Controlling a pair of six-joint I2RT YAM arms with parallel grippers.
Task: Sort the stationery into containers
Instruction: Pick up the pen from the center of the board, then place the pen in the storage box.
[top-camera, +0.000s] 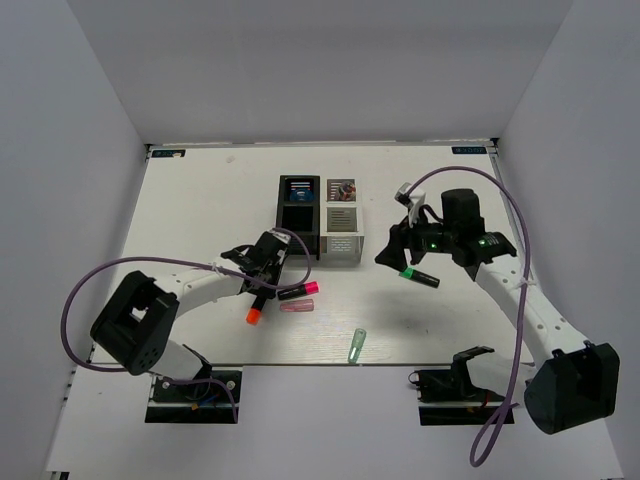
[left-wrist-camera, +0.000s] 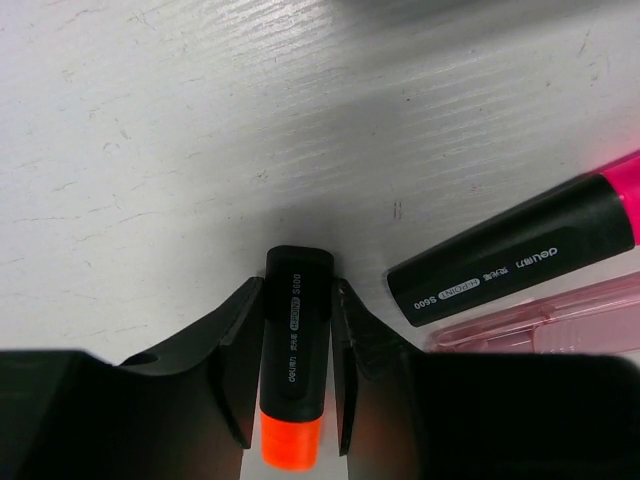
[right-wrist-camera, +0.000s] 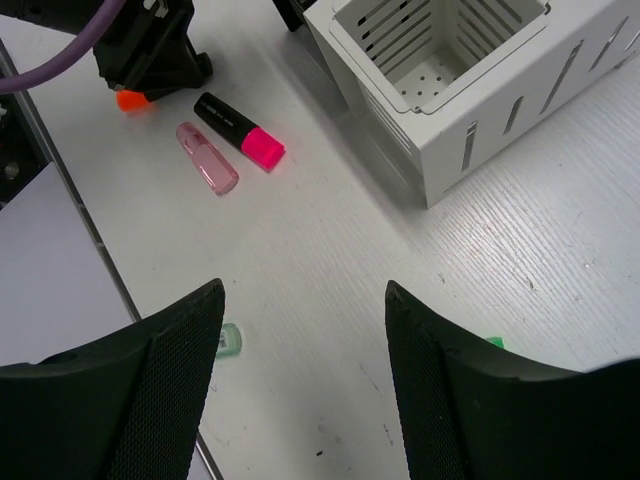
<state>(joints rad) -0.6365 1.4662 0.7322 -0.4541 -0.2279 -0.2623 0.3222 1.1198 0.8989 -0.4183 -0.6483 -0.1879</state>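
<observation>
My left gripper will go up, move outward over the front black bin (top-camera: 298, 218) and go down to release the orange-tipped pen, because that bin is outward of my gripper.
My left gripper (left-wrist-camera: 297, 290) is low on the table, shut on the orange-tipped pen (left-wrist-camera: 293, 350), a finger pressed to each side of its black barrel; from above the orange end (top-camera: 255, 314) sticks out below the gripper (top-camera: 264, 283). Just right of it lie the black marker with the pink end (left-wrist-camera: 520, 255) (top-camera: 298, 290) and the pink translucent stick (left-wrist-camera: 540, 320) (top-camera: 297, 307). The containers (top-camera: 320, 215), black bins left and white bins (right-wrist-camera: 450, 90) right, stand behind. My right gripper (right-wrist-camera: 300, 295) hangs open over bare table right of the bins (top-camera: 390, 255).
A pale green piece (top-camera: 356, 345) (right-wrist-camera: 231, 340) lies near the table's front edge. A black marker with a green end (top-camera: 420, 277) rests under my right arm. The back black bin holds a round blue thing (top-camera: 299, 188).
</observation>
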